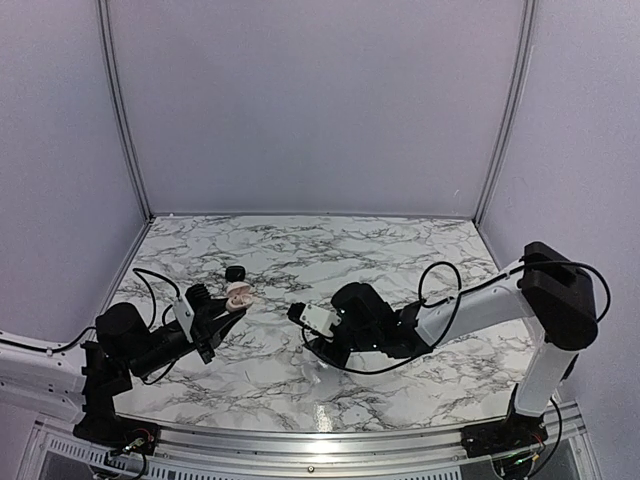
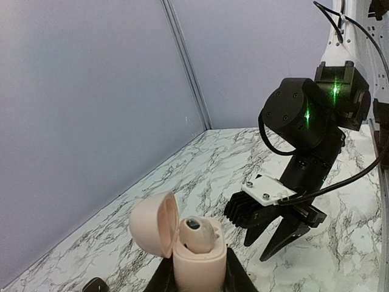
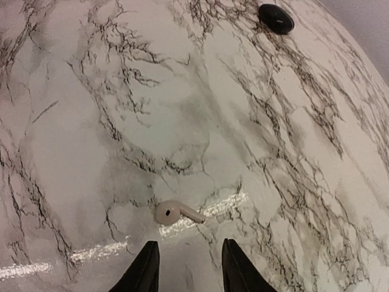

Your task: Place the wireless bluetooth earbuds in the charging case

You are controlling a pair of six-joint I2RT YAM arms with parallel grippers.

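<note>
The second pale earbud's stem lies crosswise ahead of my right gripper's open fingers, so they will lower and turn to straddle the earbud's head.
The charging case [image 2: 197,264], cream-white with its lid [image 2: 152,222] swung open to the left, stands upright between the fingers of my left gripper [image 2: 197,278], which is shut on it. One pale cream earbud [image 2: 197,234] sits in the case, its dark-spotted head poking out. The top view shows the case [image 1: 238,294] held above the marble at the left gripper [image 1: 226,312]. A second pale earbud [image 3: 170,212] lies on the table just ahead of my right gripper [image 3: 187,267]. That gripper is open, pointing down, with nothing between its fingers.
A small black oval object [image 3: 275,17] lies on the marble table [image 1: 400,260] behind the case, also visible as a black object [image 1: 236,272] in the top view. Grey walls enclose the table on three sides. The right arm's cable [image 1: 440,290] loops above the table.
</note>
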